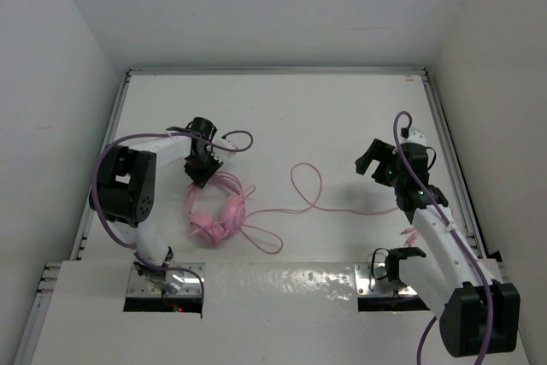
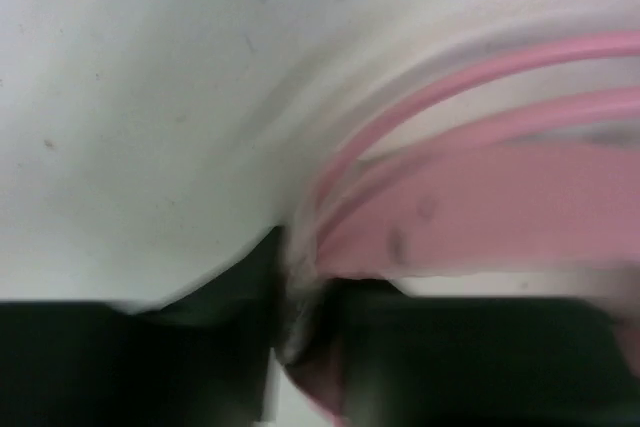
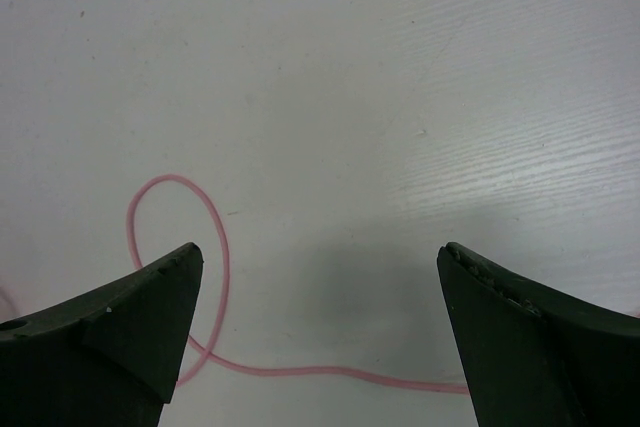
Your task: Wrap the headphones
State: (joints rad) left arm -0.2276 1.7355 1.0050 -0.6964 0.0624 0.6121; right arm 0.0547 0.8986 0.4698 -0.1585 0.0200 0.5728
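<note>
My right gripper hovers open, well aside from the cord between loop and earcups, so it will go left in the top view next.
The pink headphones lie left of centre on the white table, earcups together, headband arching toward the far side. Their thin pink cord loops to the right and runs on toward the right arm. My left gripper is down at the top of the headband. In the left wrist view the headband fills the right side and the dark fingers close on its end. My right gripper hovers open and empty over the cord, with a cord loop by its left finger.
White walls enclose the table on the left, back and right. Metal rails run along the table edges. Thick purple arm cables arc beside the left arm and over the right arm. A second cord loop lies near the front ledge.
</note>
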